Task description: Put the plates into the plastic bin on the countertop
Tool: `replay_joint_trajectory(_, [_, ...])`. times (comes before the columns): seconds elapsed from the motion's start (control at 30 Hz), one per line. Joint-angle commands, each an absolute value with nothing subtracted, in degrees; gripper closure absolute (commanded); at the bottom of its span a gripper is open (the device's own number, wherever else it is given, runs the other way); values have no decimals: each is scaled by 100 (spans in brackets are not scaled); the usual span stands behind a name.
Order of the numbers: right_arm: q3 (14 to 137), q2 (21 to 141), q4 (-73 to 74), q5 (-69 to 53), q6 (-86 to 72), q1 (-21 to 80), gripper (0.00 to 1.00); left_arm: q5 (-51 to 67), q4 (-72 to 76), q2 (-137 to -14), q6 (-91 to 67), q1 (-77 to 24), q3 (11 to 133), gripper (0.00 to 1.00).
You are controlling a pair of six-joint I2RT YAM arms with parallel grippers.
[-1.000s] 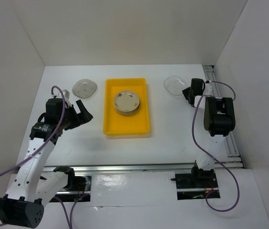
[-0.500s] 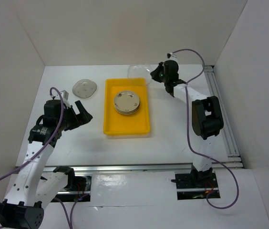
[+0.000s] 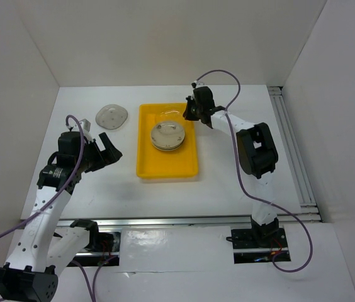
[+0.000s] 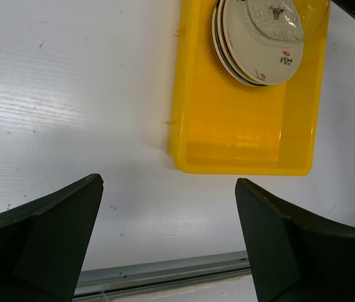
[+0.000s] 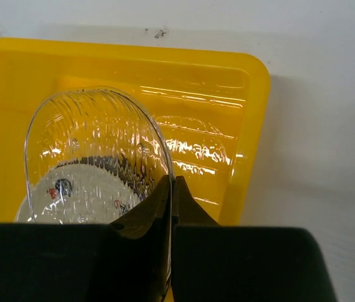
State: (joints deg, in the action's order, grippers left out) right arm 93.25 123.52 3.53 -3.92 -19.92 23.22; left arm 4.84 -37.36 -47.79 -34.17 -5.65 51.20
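My left gripper will next move outward and down onto the clear glass plate's rim [image 3: 99,124] on the side away from the bin [image 3: 146,165], since that plate is still outside.
The yellow plastic bin [image 3: 146,165] lies mid-countertop and holds a stack of plates [image 3: 167,134] with a cream one on top. My right gripper [image 3: 186,112] is shut on the rim of the clear plate [image 5: 95,145] and holds it tilted over the bin's [image 5: 14,69] far part, above the stack [image 5: 70,195]. Another clear glass plate [image 3: 112,116] lies on the countertop left of the bin. My left gripper [image 3: 109,150] is open and empty, left of the bin; its wrist view shows the bin [image 4: 240,135] and the stack [image 4: 253,47] ahead.
White walls close in the countertop [image 3: 89,189] on three sides. A metal rail [image 3: 291,138] runs along the right side and another along the front edge [image 4: 165,274].
My right gripper has lifted the clear plate from the far right of the countertop and carried it left, over the bin. My left arm has barely moved.
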Motion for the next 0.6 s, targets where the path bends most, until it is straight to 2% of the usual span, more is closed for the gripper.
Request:
replay_joint_trajectory(0.0, [9422,12261,457,-431,-1767,2312,99,589,-3612,-4693,-3252,-527,5106,0])
replay_joint_trajectory(0.03, [9422,12261,457,-535,-1767,2312,97,589,-3612,-4693,-3252,-527,5106,0])
replay_joint_trajectory(0.07, [9352,12122,457,-667,-1767,2312,90,589,-3612,-4693,-3252,-527,5106,0])
replay_joint_trajectory(0.3, [9115,11698,519,-598,-1591,2549,90,589,-3612,-4746,-3252,-527,5106,0])
replay_joint_trajectory(0.43, [8721,11339,344,-650,-1643,2549,86,536,-3612,-4746,-3252,-527,5106,0])
replay_joint_trajectory(0.5, [8588,11198,273,-650,-1644,2549,61,536,-3612,-4746,-3252,-527,5106,0])
replay_joint_trajectory(0.57, [8517,11074,272,-729,-1696,2549,47,536,-3612,-4799,-3252,-527,5106,0])
